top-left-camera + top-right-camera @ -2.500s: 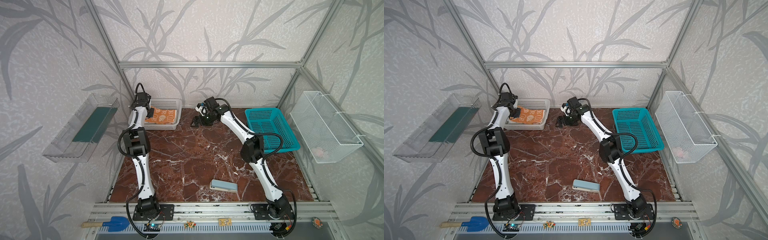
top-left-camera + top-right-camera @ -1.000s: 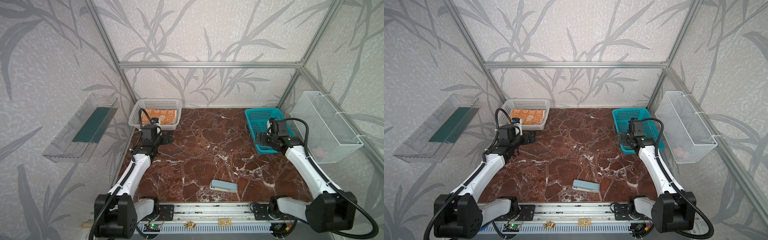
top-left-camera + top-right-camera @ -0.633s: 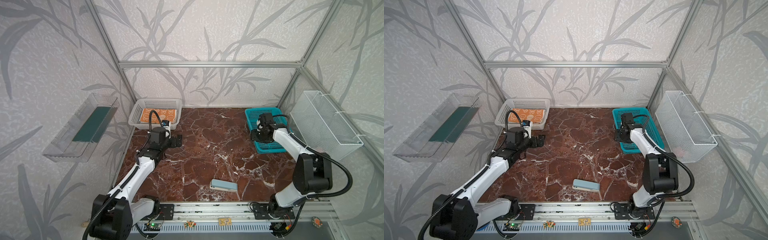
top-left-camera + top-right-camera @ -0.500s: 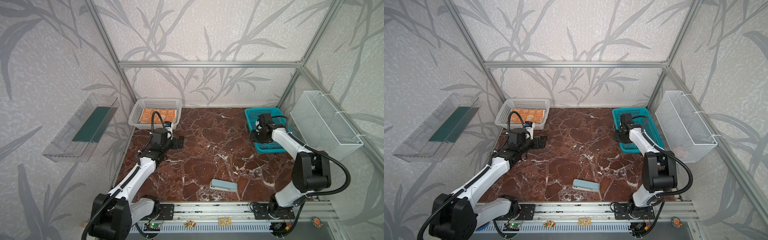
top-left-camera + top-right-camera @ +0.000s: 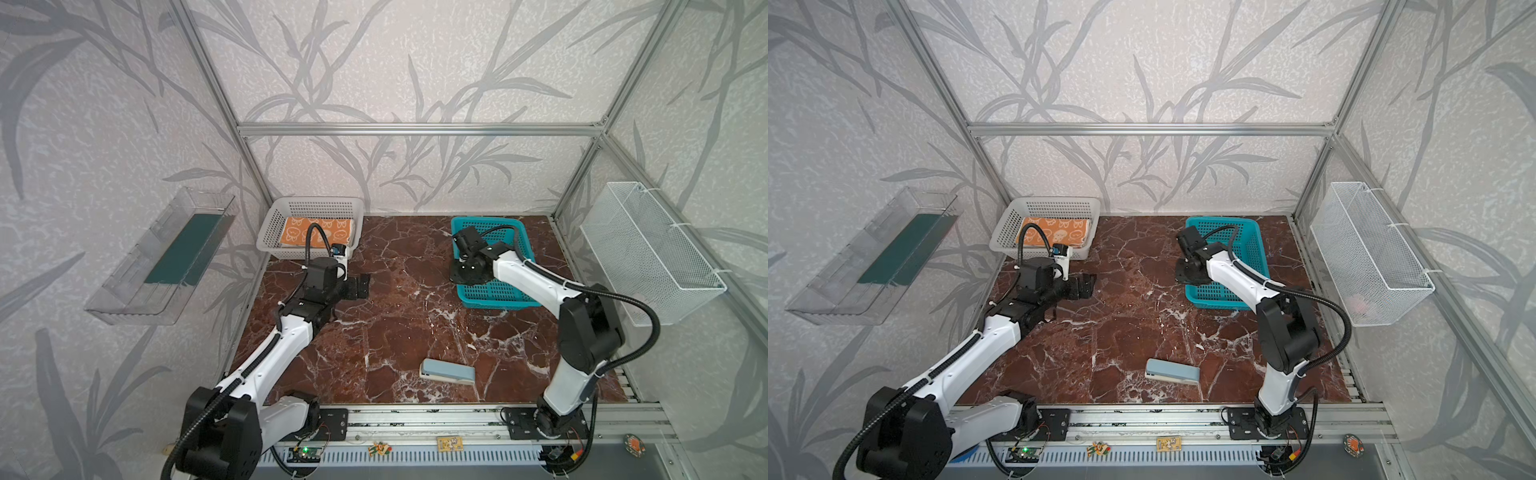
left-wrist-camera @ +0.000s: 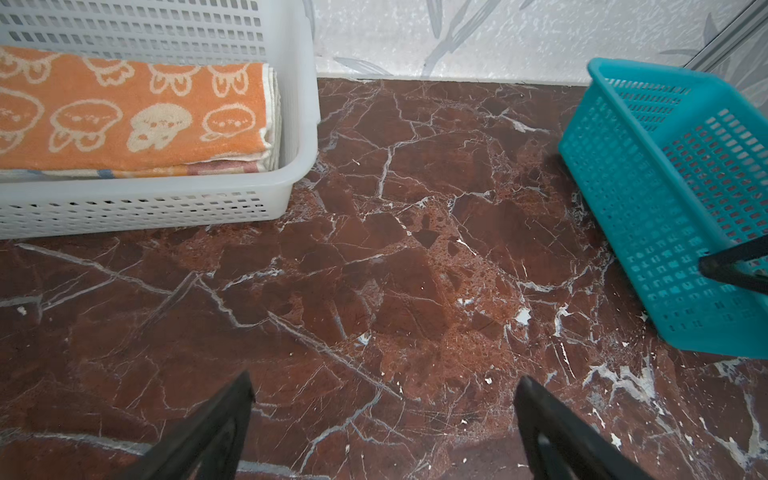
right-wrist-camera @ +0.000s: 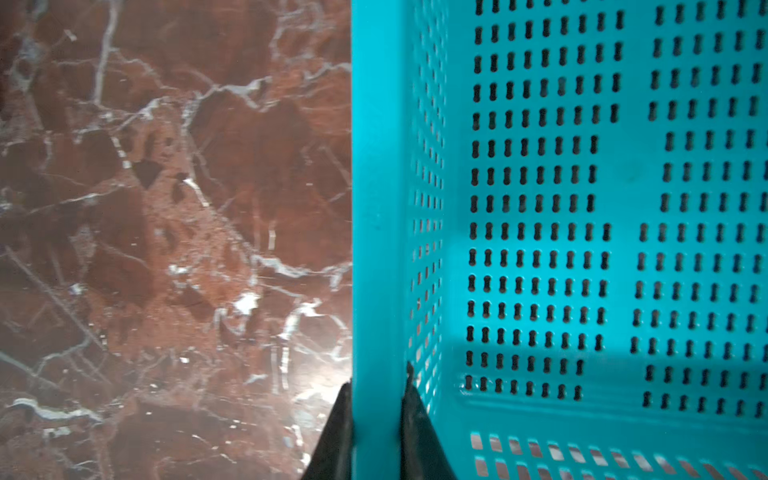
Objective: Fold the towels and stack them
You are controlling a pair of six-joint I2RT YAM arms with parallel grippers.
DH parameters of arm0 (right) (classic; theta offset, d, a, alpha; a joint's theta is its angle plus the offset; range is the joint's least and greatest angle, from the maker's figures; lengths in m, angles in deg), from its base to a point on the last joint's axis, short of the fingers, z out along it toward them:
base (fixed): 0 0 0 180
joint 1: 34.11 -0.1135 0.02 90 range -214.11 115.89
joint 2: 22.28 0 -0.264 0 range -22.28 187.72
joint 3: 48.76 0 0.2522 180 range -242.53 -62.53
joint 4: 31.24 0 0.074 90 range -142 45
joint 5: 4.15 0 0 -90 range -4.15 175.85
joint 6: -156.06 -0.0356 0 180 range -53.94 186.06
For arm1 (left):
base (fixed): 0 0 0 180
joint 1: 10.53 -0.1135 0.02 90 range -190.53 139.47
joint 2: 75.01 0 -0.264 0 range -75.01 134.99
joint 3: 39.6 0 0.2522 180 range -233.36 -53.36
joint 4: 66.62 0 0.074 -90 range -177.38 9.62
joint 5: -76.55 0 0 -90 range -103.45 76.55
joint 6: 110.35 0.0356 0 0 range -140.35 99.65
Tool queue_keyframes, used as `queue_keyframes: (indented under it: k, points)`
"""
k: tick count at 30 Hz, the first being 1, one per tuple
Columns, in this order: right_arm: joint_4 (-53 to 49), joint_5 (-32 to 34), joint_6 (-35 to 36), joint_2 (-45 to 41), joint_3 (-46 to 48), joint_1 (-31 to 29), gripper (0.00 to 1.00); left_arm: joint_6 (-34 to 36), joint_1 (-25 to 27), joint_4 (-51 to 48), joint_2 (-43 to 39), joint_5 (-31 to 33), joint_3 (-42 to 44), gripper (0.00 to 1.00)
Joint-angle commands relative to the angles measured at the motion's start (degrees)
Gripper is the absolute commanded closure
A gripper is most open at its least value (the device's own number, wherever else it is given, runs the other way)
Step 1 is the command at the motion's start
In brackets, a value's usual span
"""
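Observation:
The marble beside my gripper toward the white basket is clear, so my right gripper will next slide the teal basket there by its rim and release it.
An orange towel with cream animal faces lies folded on top inside the white basket at the back left. Edges of other folded cloth show beneath it. My left gripper hovers open over bare marble just in front of that basket, holding nothing. My right gripper points down and is shut on the left rim of the teal basket, one finger on each side of the wall.
The teal basket's inside holds nothing that I can see. A pale blue stapler-like block lies on the marble near the front. A white wire basket hangs on the right wall and a clear tray on the left wall.
My right gripper has come to the teal basket's left rim and shut on it. My left gripper has drifted right, away from the white basket, and stays open.

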State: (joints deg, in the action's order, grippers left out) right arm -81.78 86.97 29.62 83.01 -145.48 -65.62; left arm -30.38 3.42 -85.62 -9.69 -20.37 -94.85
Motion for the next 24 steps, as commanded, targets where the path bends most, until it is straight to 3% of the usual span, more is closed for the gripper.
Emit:
queue_keyframes:
  k: [1, 6, 10, 14, 18, 19, 20, 24]
  points:
    - [-0.42, -2.06, -11.62, 5.33, -5.85, -4.51, 1.0, 0.92, 0.54, -0.36, -1.11, 1.05, 0.4, 0.01]
    - [-2.0, -2.56, -17.84, 14.59, -16.65, -8.66, 1.0, 2.35, 0.63, -1.27, -1.34, 2.07, 0.11, 0.01]
    - [-4.55, -4.51, -18.1, 20.43, -24.79, -10.3, 1.0, 2.55, 0.68, -1.51, -0.65, 2.05, -0.15, 0.01]
    - [-6.6, -3.91, -13.55, 21.04, -28.46, -10.33, 0.7, 2.47, 0.63, -1.1, -0.71, 2.47, 0.36, 0.01]
    - [-6.09, -1.73, -6.9, 16.78, -28.67, -9.78, 0.27, 2.3, 0.66, -0.49, -0.2, 2.75, 0.57, 0.01]
    - [-5.58, -2.07, -5.54, 15.6, -28.45, -9.43, 0.1, 2.06, 0.64, -0.33, -0.1, 2.87, 0.54, 0.01]
    - [-5.4, -2.62, -4.29, 14.15, -28.26, -8.84, 0.01, 1.83, 0.65, 0.07, -0.02, 3.22, 0.7, 0.01]
    - [-6.82, -1.33, 3.82, 6.11, -25.12, -5.42, 0.01, 1.31, 0.64, 2.12, 0.11, 5.0, 1.58, 0.01]
